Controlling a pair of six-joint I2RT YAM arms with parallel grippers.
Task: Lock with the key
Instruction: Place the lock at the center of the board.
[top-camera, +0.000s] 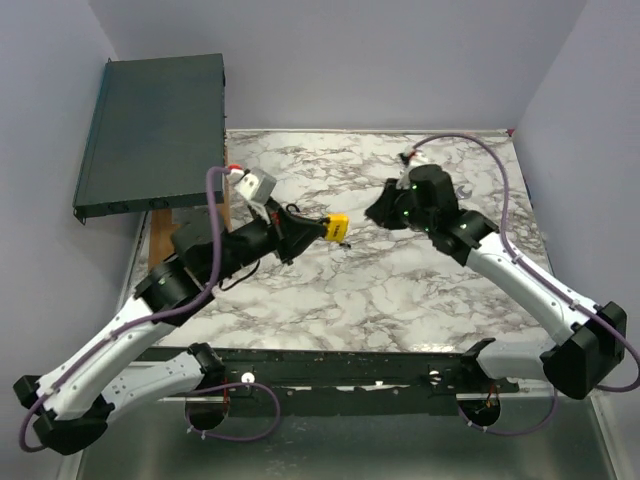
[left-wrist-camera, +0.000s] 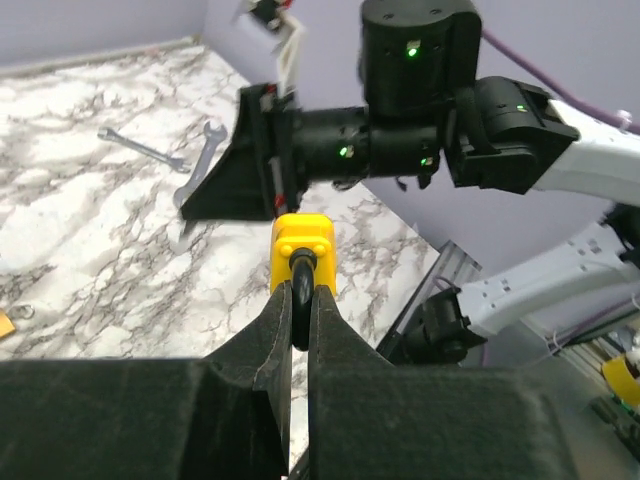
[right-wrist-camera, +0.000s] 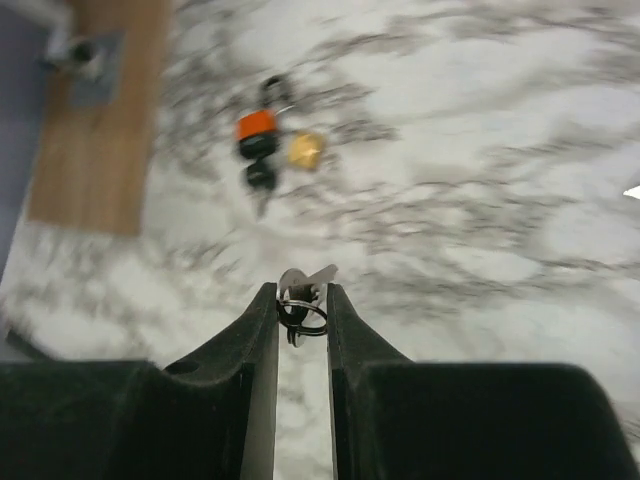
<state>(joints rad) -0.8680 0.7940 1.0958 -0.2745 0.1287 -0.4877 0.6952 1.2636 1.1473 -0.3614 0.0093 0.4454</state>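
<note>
The key ring goes down next, to my right gripper's right in the top view and back, for its release, since bare marble lies below on that side.
A yellow padlock (top-camera: 339, 227) hangs above the middle of the marble table. My left gripper (top-camera: 318, 228) is shut on its black shackle (left-wrist-camera: 300, 300), and the yellow body (left-wrist-camera: 303, 243) sticks out past the fingertips. My right gripper (top-camera: 378, 207) is just right of the padlock and points at it. It also shows in the left wrist view (left-wrist-camera: 235, 180), close behind the padlock. In the right wrist view it is shut on a small bunch of silver keys on a ring (right-wrist-camera: 303, 293), with one key tip sticking out forward. The view is blurred.
A dark green flat box (top-camera: 150, 130) overhangs the table's far left. A wooden board (right-wrist-camera: 100, 130) lies at the left edge. An orange-and-black padlock (right-wrist-camera: 258, 140) and a brass piece (right-wrist-camera: 305, 150) lie on the marble. Two wrenches (left-wrist-camera: 160, 152) lie farther back.
</note>
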